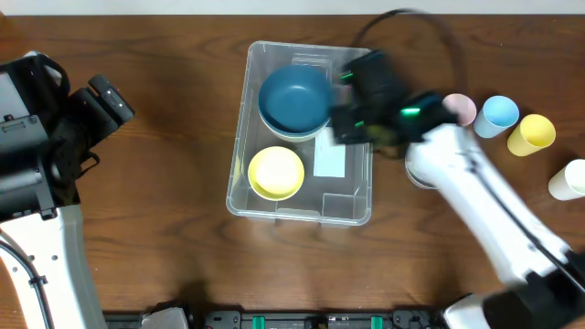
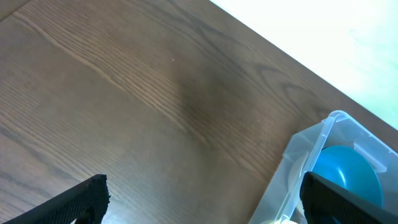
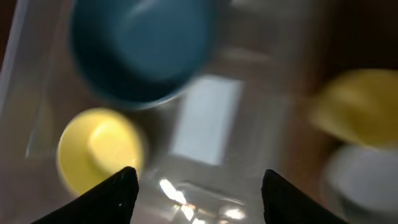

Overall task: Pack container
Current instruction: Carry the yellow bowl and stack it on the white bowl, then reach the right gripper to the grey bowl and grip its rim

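The white bowl is outside the container (image 1: 355, 203). My right gripper needs to swing away next and go down onto the bowl's rim on the side opposite the container.
The clear plastic container (image 1: 355, 203) sits mid-table with a white label (image 1: 330, 162) on its base. Inside it are a blue bowl (image 1: 293, 99) at the far end and a yellow bowl (image 1: 276, 172) at the near end. My right gripper (image 1: 361, 114) hovers over the container's right rim, blurred, open and empty. In the right wrist view the container (image 3: 261, 180), blue bowl (image 3: 140, 43), yellow bowl (image 3: 99, 152) and label (image 3: 206, 121) lie below the open fingers (image 3: 196, 190). My left gripper (image 2: 202, 199) is open over bare table left of the container (image 2: 298, 162).
To the right of the container stand a pink cup (image 1: 460, 109), a light blue cup (image 1: 498, 115), a yellow cup (image 1: 530, 134) and a white cup (image 1: 569, 179). A white bowl (image 1: 422, 170) lies partly under my right arm. The right wrist view shows blurred yellow (image 3: 360, 112) and white (image 3: 364, 180) shapes.
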Tool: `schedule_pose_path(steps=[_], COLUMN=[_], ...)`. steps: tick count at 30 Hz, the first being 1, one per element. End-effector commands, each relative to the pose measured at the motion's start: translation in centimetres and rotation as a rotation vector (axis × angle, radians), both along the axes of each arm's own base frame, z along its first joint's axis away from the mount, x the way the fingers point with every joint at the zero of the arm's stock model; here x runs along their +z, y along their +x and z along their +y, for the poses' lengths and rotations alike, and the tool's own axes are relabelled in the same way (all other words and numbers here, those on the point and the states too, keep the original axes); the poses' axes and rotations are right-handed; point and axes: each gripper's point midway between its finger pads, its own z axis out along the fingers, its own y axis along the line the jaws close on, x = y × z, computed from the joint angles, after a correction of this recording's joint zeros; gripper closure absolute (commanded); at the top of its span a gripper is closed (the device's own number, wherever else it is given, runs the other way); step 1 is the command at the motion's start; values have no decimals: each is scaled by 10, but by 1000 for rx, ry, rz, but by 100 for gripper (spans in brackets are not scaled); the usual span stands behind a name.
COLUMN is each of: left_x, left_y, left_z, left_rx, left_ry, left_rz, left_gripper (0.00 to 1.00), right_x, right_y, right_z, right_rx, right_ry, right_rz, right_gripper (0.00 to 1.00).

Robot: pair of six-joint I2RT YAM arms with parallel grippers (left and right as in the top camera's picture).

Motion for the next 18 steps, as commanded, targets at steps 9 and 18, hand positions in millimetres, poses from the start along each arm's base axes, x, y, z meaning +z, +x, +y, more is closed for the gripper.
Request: schedule_pose_path(steps=[9,18], left_x=[2,2], left_y=[0,0], left_z=[4,4], left_rx=[13,13], left_ry=[6,6], left_rz=[-3,-3], left_gripper=[2,2], right_x=[-1,-91], right_y=[-30,-63], right_z=[-183,-214], right_rx=[-542,-628], right_ry=[-46,-6], right_rz=[171,338], right_gripper=[32,36])
